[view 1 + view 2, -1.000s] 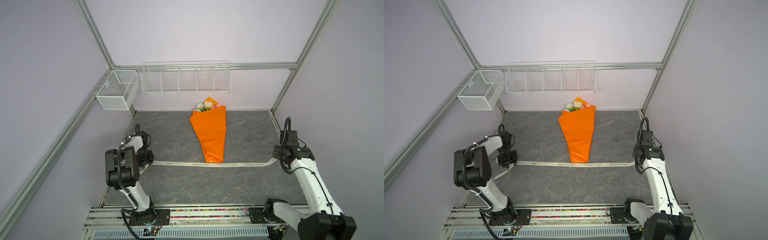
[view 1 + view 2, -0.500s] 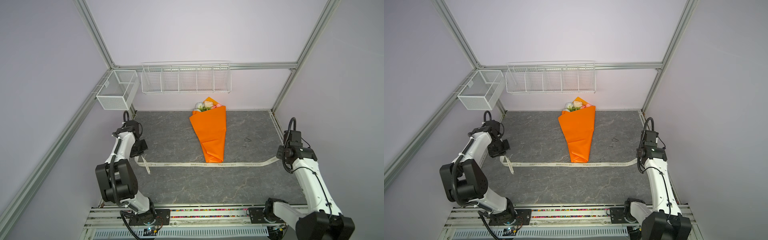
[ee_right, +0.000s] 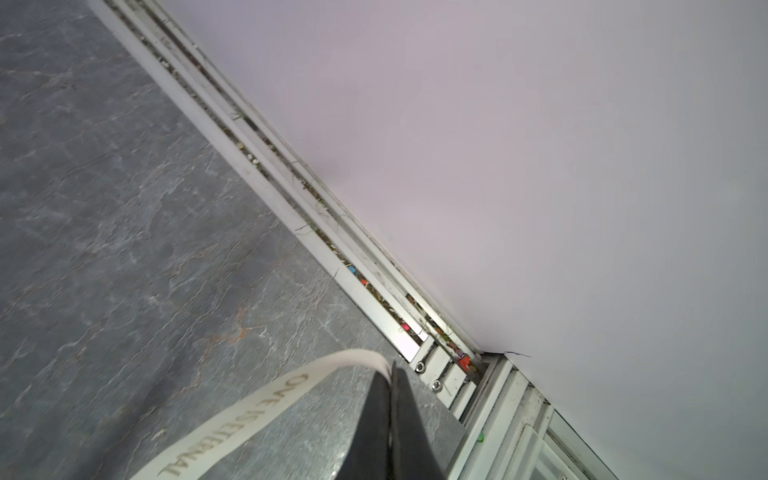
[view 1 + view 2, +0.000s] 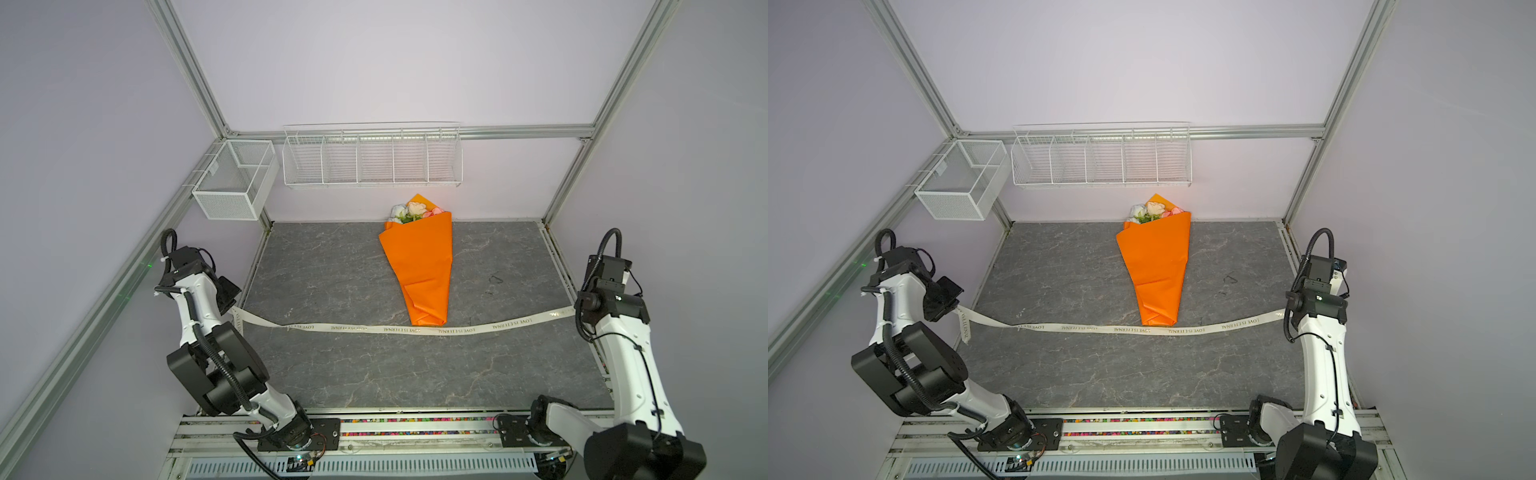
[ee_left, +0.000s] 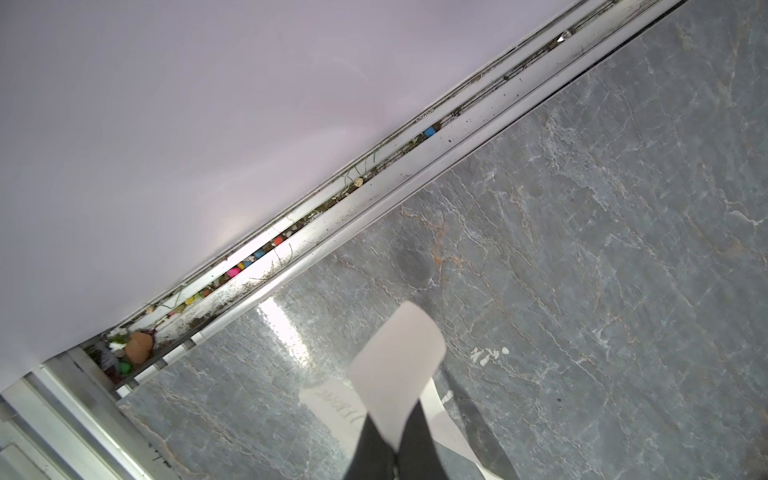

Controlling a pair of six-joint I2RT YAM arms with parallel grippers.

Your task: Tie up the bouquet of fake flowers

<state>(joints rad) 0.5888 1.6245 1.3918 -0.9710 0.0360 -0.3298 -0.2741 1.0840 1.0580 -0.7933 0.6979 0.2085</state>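
My left gripper lowers toward the bouquet to the bare tabletop below next and lets go of the ribbon (image 4: pixel 395 329), since the ribbon reaches past the cone's tip.
The bouquet of fake flowers (image 4: pixel 417 266) (image 4: pixel 1154 266) lies in an orange paper cone in the middle of the grey table, its blooms toward the back wall. A cream ribbon (image 4: pixel 395 329) (image 4: pixel 1129 329) with printed lettering runs across the table just in front of the cone's tip. My left gripper (image 4: pixel 231 306) (image 4: pixel 955 306) is shut on the ribbon's left end (image 5: pixel 397 365), with a short tail hanging below it. At the table's right edge, my right gripper (image 4: pixel 577 311) (image 4: pixel 1284 312) (image 3: pixel 392 368) is shut on the ribbon's right end (image 3: pixel 249 419). Both ends are held slightly off the table.
A white wire rack (image 4: pixel 372 156) hangs on the back wall and a mesh basket (image 4: pixel 235 178) on the left wall. Metal rails with small coloured bits (image 5: pixel 257 253) (image 3: pixel 374 291) run along the table's side edges, close to both grippers.
The left gripper closed on the ribbon's left end, lifted it and drew it toward the left wall. The right gripper carried its end slightly outward and up.
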